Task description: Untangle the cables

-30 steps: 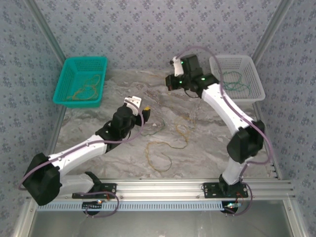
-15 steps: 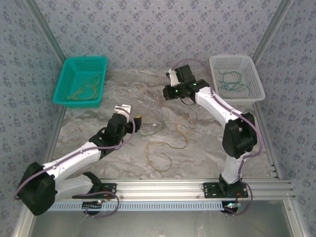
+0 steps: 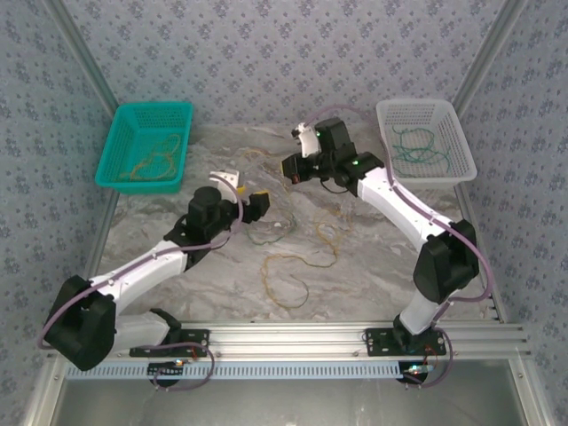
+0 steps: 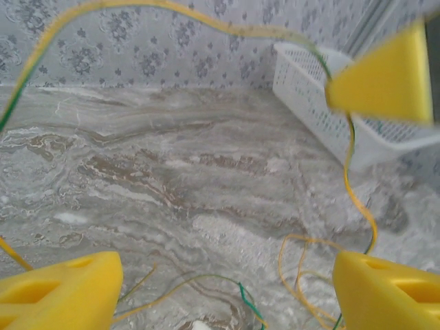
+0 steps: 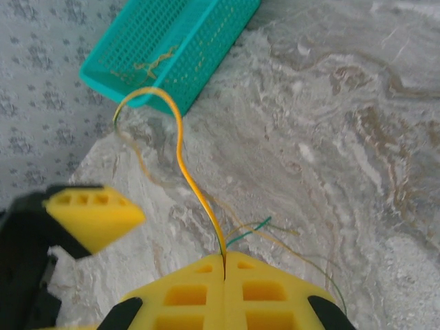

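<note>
Next, my right gripper goes back down toward the table beside the dark green cable (image 3: pixel 264 234) and lets go of the orange cable, because it still arcs above the table.
My right gripper (image 5: pixel 224 261) is shut on a yellow-orange cable (image 5: pixel 180 155) that rises from its pads and arcs away to the left. In the top view this gripper (image 3: pixel 291 169) hangs over the middle back of the table. My left gripper (image 3: pixel 255 203) is just left of it and open, with nothing between its fingers (image 4: pixel 58 292). That held cable (image 4: pixel 172 14) arcs across the left wrist view to the right gripper's fingertip (image 4: pixel 381 79). More orange-tan cables (image 3: pixel 291 271) and a dark green strand (image 3: pixel 264 234) lie loosely tangled on the marble table (image 3: pixel 373 266).
A teal basket (image 3: pixel 146 145) at the back left holds orange-tan cables. A white basket (image 3: pixel 424 140) at the back right holds green cables. Patterned walls close off the back and sides. An aluminium rail (image 3: pixel 293 339) runs along the near edge.
My left gripper has opened wider and stayed almost in place. The right gripper has shifted slightly left, staying shut on the cable.
</note>
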